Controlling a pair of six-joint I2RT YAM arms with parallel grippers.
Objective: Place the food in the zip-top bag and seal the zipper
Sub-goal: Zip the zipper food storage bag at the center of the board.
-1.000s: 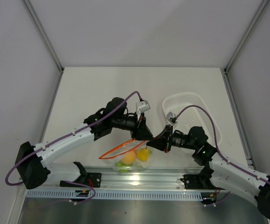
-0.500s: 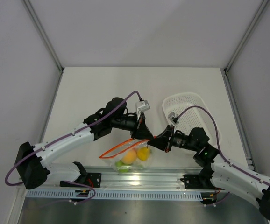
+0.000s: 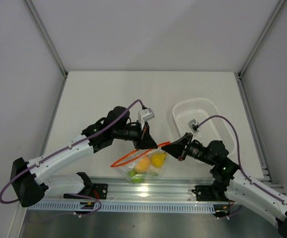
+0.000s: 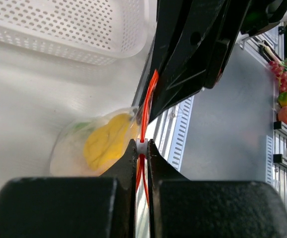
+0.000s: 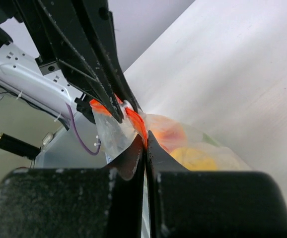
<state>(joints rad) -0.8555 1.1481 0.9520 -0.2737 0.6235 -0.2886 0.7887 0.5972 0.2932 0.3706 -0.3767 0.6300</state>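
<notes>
My left gripper draws the slider along the zipper's gaping sides to the zipper's open end (image 3: 113,165) next and releases there, as that end lies left of it in the top view.
The zip-top bag (image 3: 144,168) lies near the table's front edge, holding the food: an orange fruit (image 3: 142,165), a yellow pear (image 3: 158,159) and a green piece (image 3: 133,174). The zipper (image 3: 133,154) runs as a red-orange strip from lower left up to the grippers. My left gripper (image 3: 152,145) is shut on the zipper's white slider (image 4: 141,145), with the pear (image 4: 106,141) showing through the bag beside it. My right gripper (image 3: 164,145) is shut on the zipper's end (image 5: 139,124), right next to the left fingers (image 5: 108,94). The bag (image 5: 193,153) hangs below.
The white perforated basket (image 3: 203,121) stands behind the right arm and also shows in the left wrist view (image 4: 74,25). The metal rail (image 3: 148,191) runs along the table's front edge just under the bag.
My right gripper has pulled to the right with the zipper's end. My left arm has drawn back slightly to the left. The bag and fruits have shifted a little right.
</notes>
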